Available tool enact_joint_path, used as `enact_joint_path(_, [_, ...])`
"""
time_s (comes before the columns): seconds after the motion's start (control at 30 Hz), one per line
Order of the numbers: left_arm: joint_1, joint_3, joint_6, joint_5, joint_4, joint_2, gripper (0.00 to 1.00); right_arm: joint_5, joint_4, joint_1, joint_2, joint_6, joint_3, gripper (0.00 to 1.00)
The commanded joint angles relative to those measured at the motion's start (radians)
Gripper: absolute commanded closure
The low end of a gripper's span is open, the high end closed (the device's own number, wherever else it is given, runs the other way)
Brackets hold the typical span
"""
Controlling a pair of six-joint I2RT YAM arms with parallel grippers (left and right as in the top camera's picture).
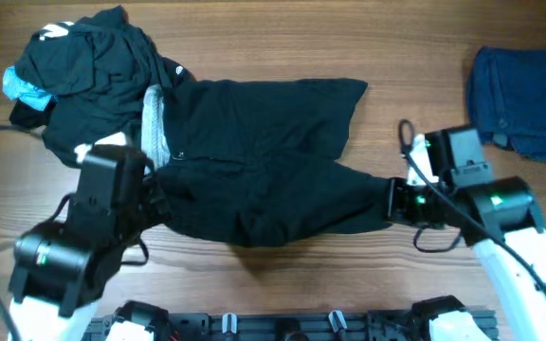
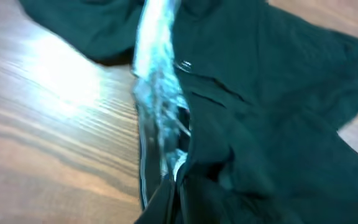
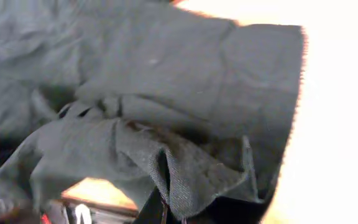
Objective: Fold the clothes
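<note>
The shorts point(image 1: 263, 161) lie spread open. So my left gripper will carry the pinched near end outward along the whitish waistband to the waistband's far end point(image 1: 154, 94) and release it.
Black shorts point(image 1: 263, 161) lie spread across the middle of the table, their whitish inner waistband point(image 1: 154, 121) at the left end. My left gripper point(image 1: 159, 194) is shut on the shorts at the waistband's near end; in the left wrist view the waistband point(image 2: 157, 93) runs down into the closed jaws point(image 2: 179, 186). My right gripper point(image 1: 393, 201) is shut on the near leg's hem at the right. In the right wrist view a fold of the black fabric point(image 3: 185, 168) is bunched and pinched at the jaws point(image 3: 166, 211). Fingertips are hidden by cloth.
A heap of black clothes point(image 1: 83, 52) with a light-blue piece point(image 1: 22, 87) sits at the back left, touching the shorts. A folded dark navy garment point(image 1: 524, 90) lies at the back right. The arms' base rail point(image 1: 292, 327) runs along the front edge.
</note>
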Motion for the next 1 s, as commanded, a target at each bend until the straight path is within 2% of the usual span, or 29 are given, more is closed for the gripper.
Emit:
enact_joint_path(0.0, [-0.006,-0.001,-0.136,-0.186,-0.005,-0.055,0.96,0.121,0.030,-0.080,-0.037,0.060,0.009,0.96])
enact_joint_path(0.13, [-0.006,-0.001,-0.126,-0.226,0.100,-0.018,0.96,0.063,0.148,-0.148,0.031,-0.026,0.009,0.96])
enact_joint_path(0.23, [-0.006,-0.001,-0.124,-0.237,0.174,0.077,0.96,0.048,0.231,-0.148,0.112,-0.058,0.009,0.96])
enact_joint_path(0.4, [-0.006,-0.001,-0.123,-0.354,0.319,0.287,0.96,0.069,0.402,-0.155,0.245,-0.073,0.009,0.96])
enact_joint_path(0.57, [0.023,-0.001,-0.044,-0.379,0.595,0.470,0.96,0.073,0.568,-0.218,0.360,-0.138,0.009,0.96])
enact_joint_path(0.73, [0.074,-0.001,-0.037,-0.379,0.804,0.551,0.96,0.054,0.761,-0.230,0.412,-0.142,0.009,0.96])
enact_joint_path(0.97, [0.098,-0.001,0.087,-0.375,1.098,0.692,0.96,0.043,0.996,-0.225,0.494,-0.148,0.009,0.96])
